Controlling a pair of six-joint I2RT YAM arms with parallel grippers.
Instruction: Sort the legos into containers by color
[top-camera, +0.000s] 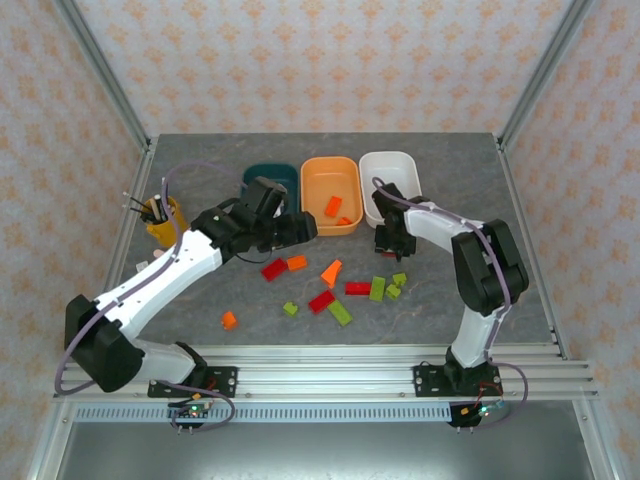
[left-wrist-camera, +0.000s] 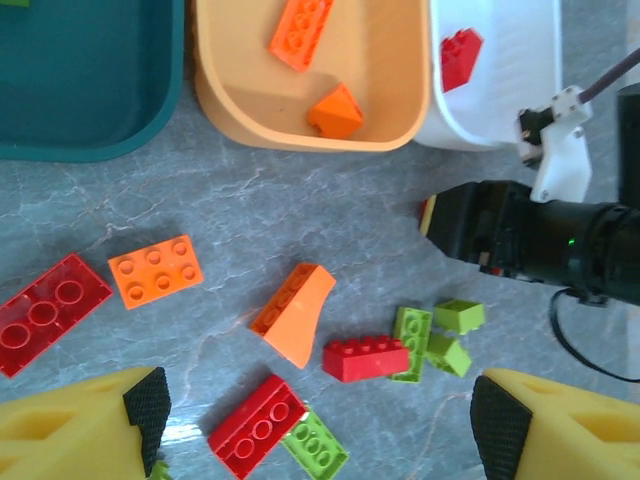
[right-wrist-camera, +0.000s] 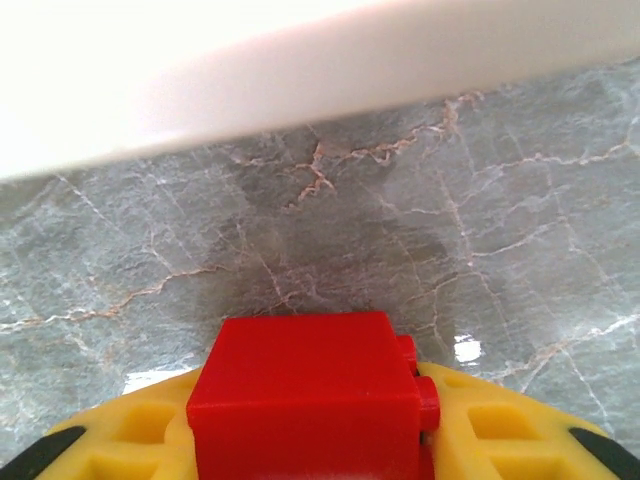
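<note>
My right gripper will lift, move outward over the white tub's near rim, go down inside and let go, because the white tub already holds a red lego.
Three tubs stand in a row at the back: dark teal (top-camera: 270, 178), orange (top-camera: 330, 192) and white (top-camera: 389, 172). The orange tub (left-wrist-camera: 230, 110) holds two orange legos (left-wrist-camera: 302, 30), and the white tub (left-wrist-camera: 520, 70) holds a red one (left-wrist-camera: 458, 55). Loose red, orange and lime legos lie in front, among them an orange wedge (left-wrist-camera: 297, 312) and a red brick (left-wrist-camera: 366, 357). My left gripper (left-wrist-camera: 320, 440) hovers open above them, its jaws empty. In front of the white tub (right-wrist-camera: 300, 80), my right gripper (right-wrist-camera: 310, 435) is shut on a red lego (right-wrist-camera: 300, 385) just above the table.
A yellow cup with pens (top-camera: 163, 218) stands at the left, beside my left arm. One orange lego (top-camera: 229, 320) lies apart near the front left. In the left wrist view my right gripper (left-wrist-camera: 480, 235) reaches in from the right. A metal rail (top-camera: 330, 375) bounds the near edge.
</note>
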